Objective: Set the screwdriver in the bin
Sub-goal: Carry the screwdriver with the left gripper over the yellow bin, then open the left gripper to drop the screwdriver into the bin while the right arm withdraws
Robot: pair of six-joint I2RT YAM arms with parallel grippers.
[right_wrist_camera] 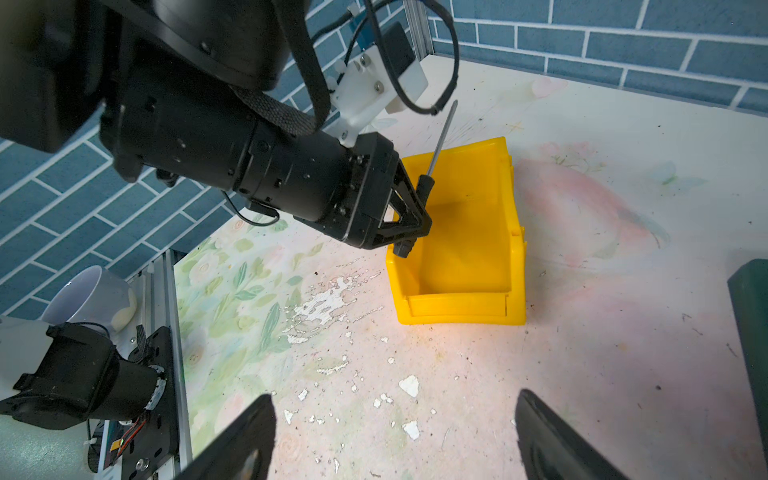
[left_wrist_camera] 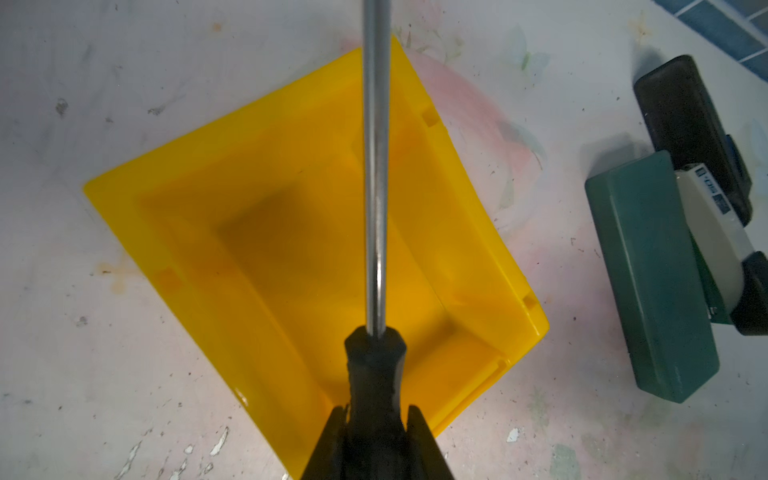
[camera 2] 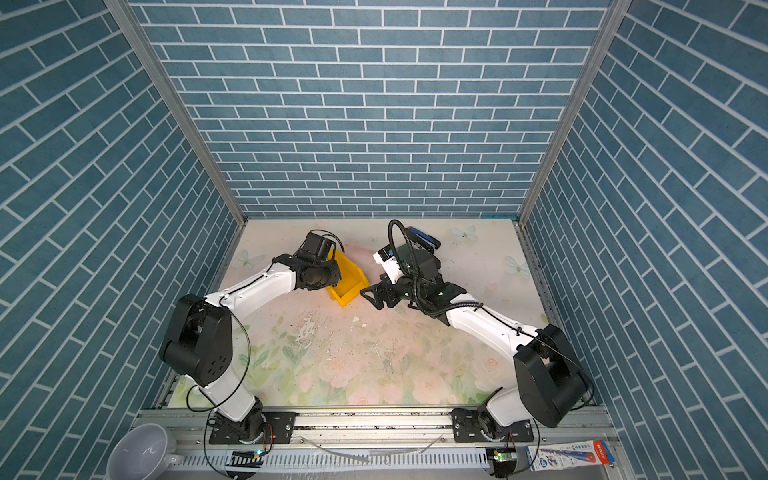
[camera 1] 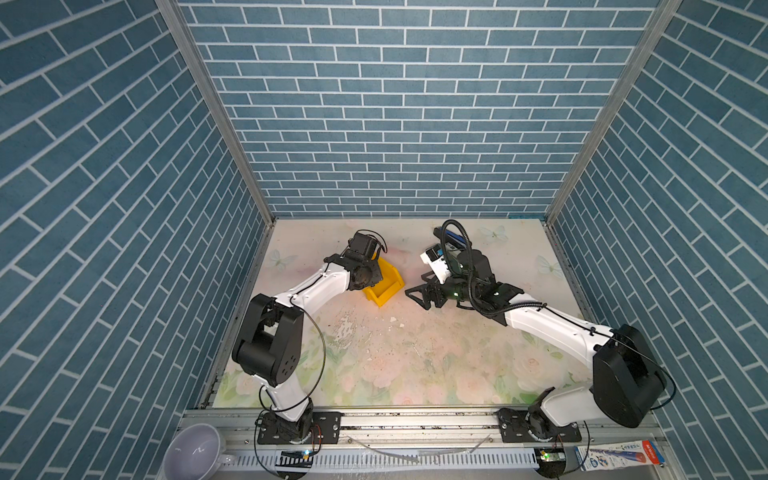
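Observation:
I will next lower my left gripper toward the bottom of the yellow bin and let go of the screwdriver's black handle over it, because that bare bottom is below the gripper.
My left gripper [left_wrist_camera: 377, 409] is shut on the black handle of the screwdriver [left_wrist_camera: 376, 365], whose thin metal shaft points out over the yellow bin [left_wrist_camera: 187, 232]. In the right wrist view the left gripper [right_wrist_camera: 409, 216] holds the screwdriver [right_wrist_camera: 439, 137] tilted, shaft up, above the bin [right_wrist_camera: 469, 249], near its left wall. In both top views the left wrist hides the screwdriver, and the bin [camera 1: 386, 286] [camera 2: 349, 289] shows beside it. My right gripper [right_wrist_camera: 395, 397] [camera 1: 417, 299] is open and holds nothing; it hovers over bare table just right of the bin.
A flat dark green case [left_wrist_camera: 652, 274] and a black-and-blue stapler-like tool [left_wrist_camera: 690, 129] [camera 1: 451, 239] lie to the bin's right, under the right arm. A white mug [camera 1: 195, 451] stands off the table's front left corner. Blue brick walls close three sides.

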